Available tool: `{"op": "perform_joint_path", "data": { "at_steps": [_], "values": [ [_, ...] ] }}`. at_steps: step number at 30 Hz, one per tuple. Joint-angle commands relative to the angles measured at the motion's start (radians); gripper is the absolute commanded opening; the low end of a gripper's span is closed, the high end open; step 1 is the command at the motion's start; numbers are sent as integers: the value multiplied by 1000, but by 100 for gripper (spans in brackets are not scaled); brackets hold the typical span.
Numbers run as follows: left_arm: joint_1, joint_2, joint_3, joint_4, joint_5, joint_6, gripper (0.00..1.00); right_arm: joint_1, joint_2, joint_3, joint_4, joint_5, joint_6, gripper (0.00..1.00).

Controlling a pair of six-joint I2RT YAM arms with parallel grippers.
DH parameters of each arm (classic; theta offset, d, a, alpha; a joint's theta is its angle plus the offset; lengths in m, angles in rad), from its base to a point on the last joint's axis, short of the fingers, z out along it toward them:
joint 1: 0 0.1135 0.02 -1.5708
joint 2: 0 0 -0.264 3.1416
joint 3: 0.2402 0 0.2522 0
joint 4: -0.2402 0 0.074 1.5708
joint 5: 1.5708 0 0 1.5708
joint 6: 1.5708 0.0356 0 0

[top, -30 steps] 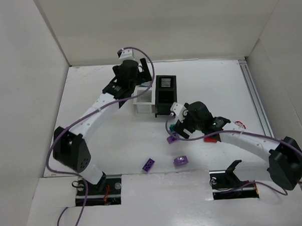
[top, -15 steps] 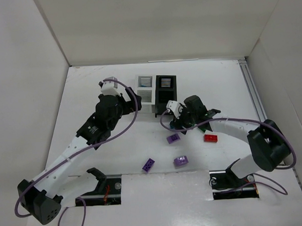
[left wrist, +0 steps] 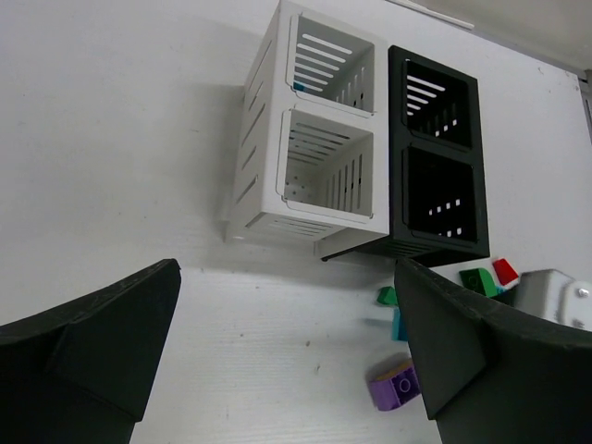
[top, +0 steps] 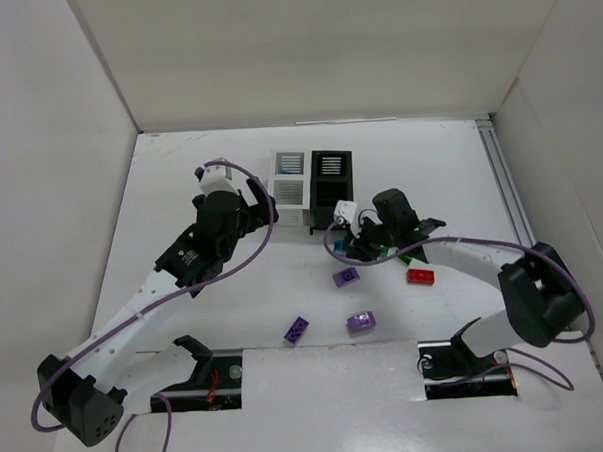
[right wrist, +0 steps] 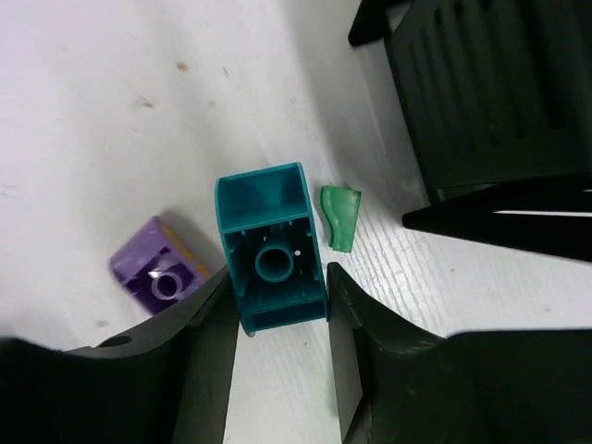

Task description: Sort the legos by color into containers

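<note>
A teal piece already shows in the far white compartment (top: pixel 291 163), so the right gripper lifts the teal lego next and carries it outward over that compartment.
In the right wrist view, my right gripper (right wrist: pixel 277 291) is shut on a teal lego (right wrist: pixel 271 245), with a finger against each side of it as it is lifted off the table. A small green lego (right wrist: pixel 340 215) lies just past it and a purple lego (right wrist: pixel 157 270) lies to its left. From above, the right gripper (top: pixel 367 245) sits just in front of the black container (top: pixel 331 180). The white container (top: pixel 288 177) stands beside the black one. My left gripper (top: pixel 243 214) hangs open to the left of the white container (left wrist: pixel 268 166), holding nothing.
Three purple legos (top: pixel 346 276) (top: pixel 296 329) (top: pixel 361 321) and a red lego (top: pixel 419 275) lie in front of the containers. A teal piece (left wrist: pixel 298 89) shows in the far white compartment. A green lego (left wrist: pixel 476 280) and a red one (left wrist: pixel 504 270) lie by the black container (left wrist: pixel 398 157).
My right gripper has closed onto the teal lego. The left arm has drawn back from above the white container to its left side, still open.
</note>
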Motion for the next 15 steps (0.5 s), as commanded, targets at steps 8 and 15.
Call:
{"op": "perform_joint_path", "data": {
  "at_steps": [8, 15],
  "values": [
    [-5, -79, -48, -1, -24, -109, 100, 111, -237, 201, -17, 39, 37, 8],
    [-5, -90, -96, -36, 15, -143, 100, 53, 184, 758, -129, 88, 17, 11]
  ]
}}
